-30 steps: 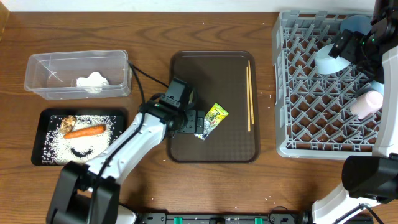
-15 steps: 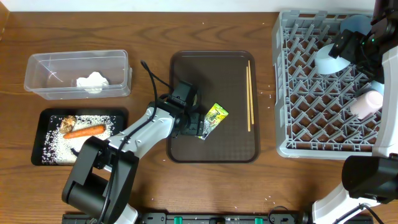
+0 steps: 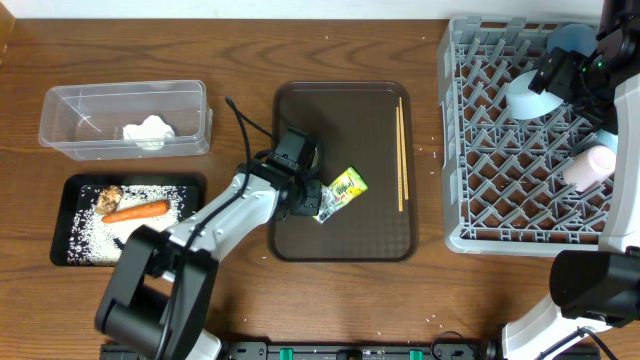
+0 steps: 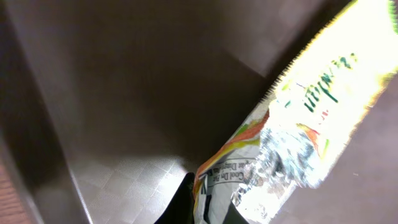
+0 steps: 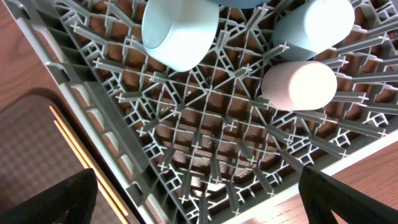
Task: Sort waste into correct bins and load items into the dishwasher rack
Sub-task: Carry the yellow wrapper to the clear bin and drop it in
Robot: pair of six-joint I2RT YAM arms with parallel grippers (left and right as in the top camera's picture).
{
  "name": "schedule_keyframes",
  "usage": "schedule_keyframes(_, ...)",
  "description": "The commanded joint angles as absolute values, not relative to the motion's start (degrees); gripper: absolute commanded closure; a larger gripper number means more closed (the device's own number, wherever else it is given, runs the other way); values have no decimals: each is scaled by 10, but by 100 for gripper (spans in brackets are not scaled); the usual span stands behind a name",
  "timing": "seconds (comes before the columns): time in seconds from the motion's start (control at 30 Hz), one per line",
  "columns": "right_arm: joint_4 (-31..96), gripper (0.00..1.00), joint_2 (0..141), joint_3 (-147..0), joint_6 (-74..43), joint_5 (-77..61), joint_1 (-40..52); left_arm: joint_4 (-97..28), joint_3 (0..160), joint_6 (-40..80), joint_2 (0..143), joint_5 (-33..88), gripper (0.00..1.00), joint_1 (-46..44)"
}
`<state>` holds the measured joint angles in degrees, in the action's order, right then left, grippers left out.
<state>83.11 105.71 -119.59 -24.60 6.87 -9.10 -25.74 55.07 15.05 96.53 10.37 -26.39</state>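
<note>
Next, my left gripper will lift to the left in the overhead view over the tub's open top (image 3: pixel 116 113) and release the wrapper (image 3: pixel 346 186), as the clear tub holds crumpled paper.
The yellow-green wrapper (image 3: pixel 346 186) lies on the brown serving tray (image 3: pixel 345 105). My left gripper (image 3: pixel 316 200) is shut on its near end. In the left wrist view the wrapper (image 4: pixel 292 124) has its crinkled edge pinched between the dark fingertips of that gripper (image 4: pixel 208 208). The wooden chopsticks (image 3: pixel 401 150) lie along the tray's right side. My right gripper (image 5: pixel 199 205) hangs open over the grey dishwasher rack (image 5: pixel 205 130), holding nothing. In the rack sit a pale-blue bowl (image 5: pixel 180 31), a light-blue cup (image 5: pixel 314 25) and a whitish cup (image 5: pixel 298 84).
At the left, a clear tub (image 3: pixel 70 110) holds crumpled white paper (image 3: pixel 148 131). Below it a black tray (image 3: pixel 70 255) carries the carrot (image 3: pixel 135 211), rice (image 3: pixel 150 232) and a brown lump (image 3: pixel 110 194). The rack (image 3: pixel 480 160) fills the right side.
My left gripper has closed on the wrapper's end, and its arm has shifted slightly. The right arm and the things in the rack have not moved.
</note>
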Motion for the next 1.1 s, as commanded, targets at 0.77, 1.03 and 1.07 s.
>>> schedule_keyframes(0.77, 832, 1, 1058, -1198, -252, 68, -86, -27, 565, 585, 818, -86, 94, 103)
schedule_keyframes(1.03, 832, 1, 1058, -1198, -253, 69, -86, 81, 565, 612, 886, -86, 94, 141)
schedule_keyframes(1.07, 832, 1, 1058, -1198, -253, 69, -86, 90, 565, 612, 900, -86, 94, 142)
